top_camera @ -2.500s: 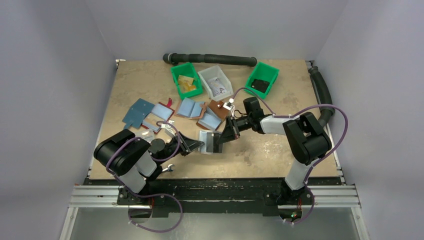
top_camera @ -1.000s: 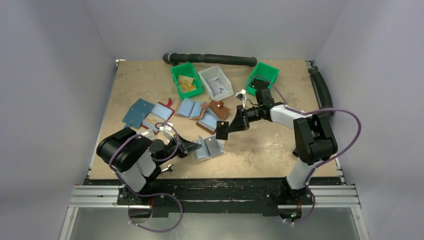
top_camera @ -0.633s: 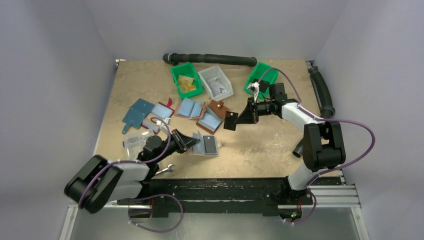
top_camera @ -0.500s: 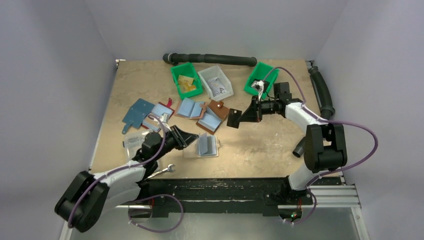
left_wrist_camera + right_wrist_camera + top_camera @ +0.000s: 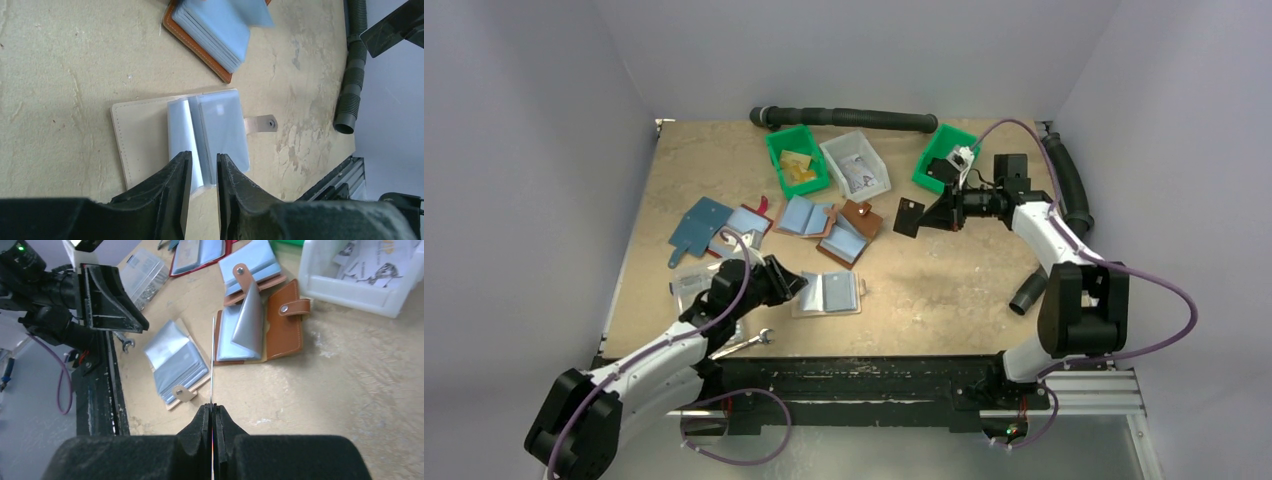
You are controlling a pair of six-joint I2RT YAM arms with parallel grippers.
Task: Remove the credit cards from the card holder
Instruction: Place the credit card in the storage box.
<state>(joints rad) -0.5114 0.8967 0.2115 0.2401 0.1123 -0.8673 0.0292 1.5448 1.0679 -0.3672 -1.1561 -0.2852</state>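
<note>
My right gripper will next carry the black card outward over the green bin with dark cards inside and let go of it there, since that bin is farther outward.
The card holder [image 5: 827, 293] lies open and flat on the table, a cream cover with pale blue clear sleeves and a snap tab [image 5: 260, 123]. My left gripper [image 5: 796, 284] hovers at its left edge. In the left wrist view the left gripper [image 5: 201, 162] is open by a narrow gap over the sleeves [image 5: 215, 127], with nothing between the jaws. My right gripper [image 5: 927, 216] is up in the air at the back right, shut on a dark grey credit card [image 5: 909, 217]. That card shows edge-on [image 5: 212, 360] in the right wrist view. No light blue card is visible.
Two green bins [image 5: 796, 160] [image 5: 946, 158] and a white bin [image 5: 855, 163] stand at the back. Brown wallets [image 5: 849, 232] and blue ones [image 5: 699, 225] lie mid-table. A clear plastic box [image 5: 689, 285] and a wrench [image 5: 754, 342] sit near my left arm. A black hose [image 5: 844, 118] runs along the far edge.
My left gripper has let go of the card holder and opened slightly; the holder now lies flat. The right gripper carried the dark card up and right, toward the right green bin.
</note>
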